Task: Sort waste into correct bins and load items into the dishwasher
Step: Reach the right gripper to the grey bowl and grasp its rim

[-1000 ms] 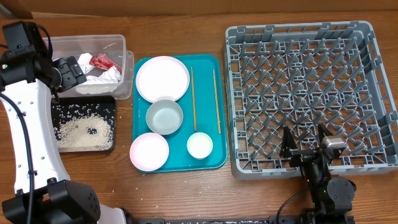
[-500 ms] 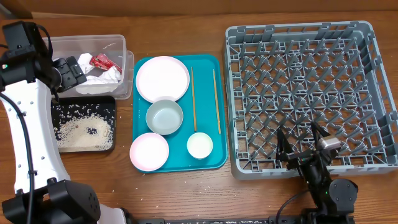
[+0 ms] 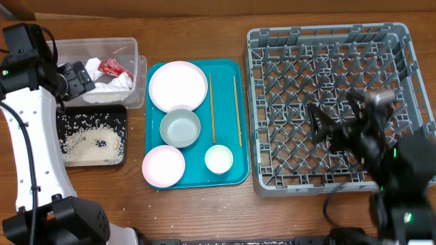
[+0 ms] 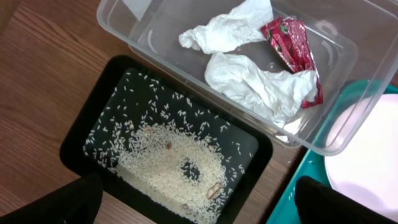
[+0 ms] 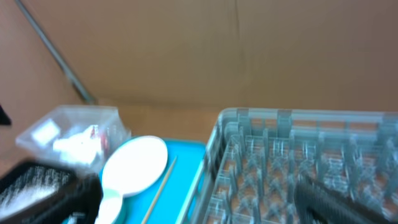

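The rack [image 3: 340,41] is empty, so next I will move my right gripper over to the bowl and then lower its fingers onto the bowl's rim next to the chopsticks.
The clear tub [image 3: 133,60] holds the white napkin [image 3: 112,83] and red wrapper [image 3: 114,67]; the left wrist view shows the napkin [image 4: 249,81] and wrapper [image 4: 292,46] too. The black tray [image 3: 121,114] holds rice [image 4: 168,162]. My left gripper [image 3: 73,80] hangs open and empty over tub and tray, fingers [image 4: 50,202] wide apart. A white plate [image 3: 178,86], bowl [image 3: 180,127], pink plate [image 3: 163,165], cup [image 3: 219,158] and two chopsticks [image 3: 211,107] lie on the teal tray. My right gripper [image 3: 337,114] is open and empty above the grey dish rack [image 3: 340,41].
The teal tray [image 3: 225,68] lies between the bins and the rack. A few rice grains lie on the wood below it. The right wrist view is blurred: rack [image 5: 298,155], white plate [image 5: 137,163] and a chopstick [image 5: 160,186] show. A cardboard wall stands behind.
My right arm has risen from the rack's front edge and moved back over the rack's middle, still open. The left arm and all objects have not moved.
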### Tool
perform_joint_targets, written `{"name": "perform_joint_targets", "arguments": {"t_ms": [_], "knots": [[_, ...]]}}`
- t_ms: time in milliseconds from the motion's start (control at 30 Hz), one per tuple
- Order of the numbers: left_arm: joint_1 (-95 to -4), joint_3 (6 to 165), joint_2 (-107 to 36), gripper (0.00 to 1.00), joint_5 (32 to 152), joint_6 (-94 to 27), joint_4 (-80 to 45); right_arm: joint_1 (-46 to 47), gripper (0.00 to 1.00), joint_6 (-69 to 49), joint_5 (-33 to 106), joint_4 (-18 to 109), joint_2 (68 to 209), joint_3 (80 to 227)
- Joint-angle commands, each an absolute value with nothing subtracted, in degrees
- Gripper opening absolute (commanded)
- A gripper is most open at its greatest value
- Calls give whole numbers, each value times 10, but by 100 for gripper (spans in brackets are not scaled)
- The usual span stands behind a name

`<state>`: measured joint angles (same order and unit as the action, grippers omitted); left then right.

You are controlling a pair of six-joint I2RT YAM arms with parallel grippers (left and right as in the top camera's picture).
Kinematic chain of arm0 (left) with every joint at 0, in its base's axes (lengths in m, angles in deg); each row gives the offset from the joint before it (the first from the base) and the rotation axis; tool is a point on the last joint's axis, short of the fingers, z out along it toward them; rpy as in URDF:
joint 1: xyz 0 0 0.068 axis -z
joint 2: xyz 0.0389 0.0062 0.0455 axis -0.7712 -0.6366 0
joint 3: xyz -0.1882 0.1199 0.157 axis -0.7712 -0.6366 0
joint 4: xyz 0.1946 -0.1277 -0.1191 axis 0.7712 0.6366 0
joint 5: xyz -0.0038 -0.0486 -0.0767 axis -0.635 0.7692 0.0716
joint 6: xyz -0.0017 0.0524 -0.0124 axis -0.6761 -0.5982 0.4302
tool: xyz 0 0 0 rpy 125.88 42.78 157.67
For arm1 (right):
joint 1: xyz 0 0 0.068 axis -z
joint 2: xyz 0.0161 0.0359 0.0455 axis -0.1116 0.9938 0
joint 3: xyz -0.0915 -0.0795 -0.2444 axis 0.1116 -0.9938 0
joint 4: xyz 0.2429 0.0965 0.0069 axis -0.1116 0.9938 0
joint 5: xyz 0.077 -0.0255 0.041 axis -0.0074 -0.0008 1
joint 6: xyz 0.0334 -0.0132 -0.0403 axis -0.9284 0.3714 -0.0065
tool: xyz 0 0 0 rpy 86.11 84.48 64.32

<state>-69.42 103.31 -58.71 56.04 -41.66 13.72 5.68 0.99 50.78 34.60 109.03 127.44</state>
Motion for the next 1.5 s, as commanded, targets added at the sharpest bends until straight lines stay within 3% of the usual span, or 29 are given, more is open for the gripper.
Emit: {"name": "perform_joint_targets", "arguments": {"t_ms": [0, 267, 500, 700, 833, 967, 1467], "knots": [[-694, 1039, -590, 100, 561, -411, 136, 43, 100, 11, 549, 440, 1223, 1428], [-694, 1039, -590, 100, 561, -411, 136, -56, 100, 10, 560, 627, 1465, 1690], [-694, 1039, -590, 100, 561, -411, 136, -118, 100, -54, 695, 481, 1589, 1717], [-694, 1039, -590, 100, 561, -411, 136, -191, 100, -51, 609, 465, 1662, 1717], [-694, 1039, -590, 100, 561, -411, 136, -253, 84, -53, 504, 460, 1709, 1717], [-694, 1039, -590, 100, 561, -411, 136, -304, 76, -118, 377, 473, 1748, 1717], [-694, 1039, -590, 100, 561, -411, 136, -328, 50, -187, 402, 496, 1857, 1714]]}}
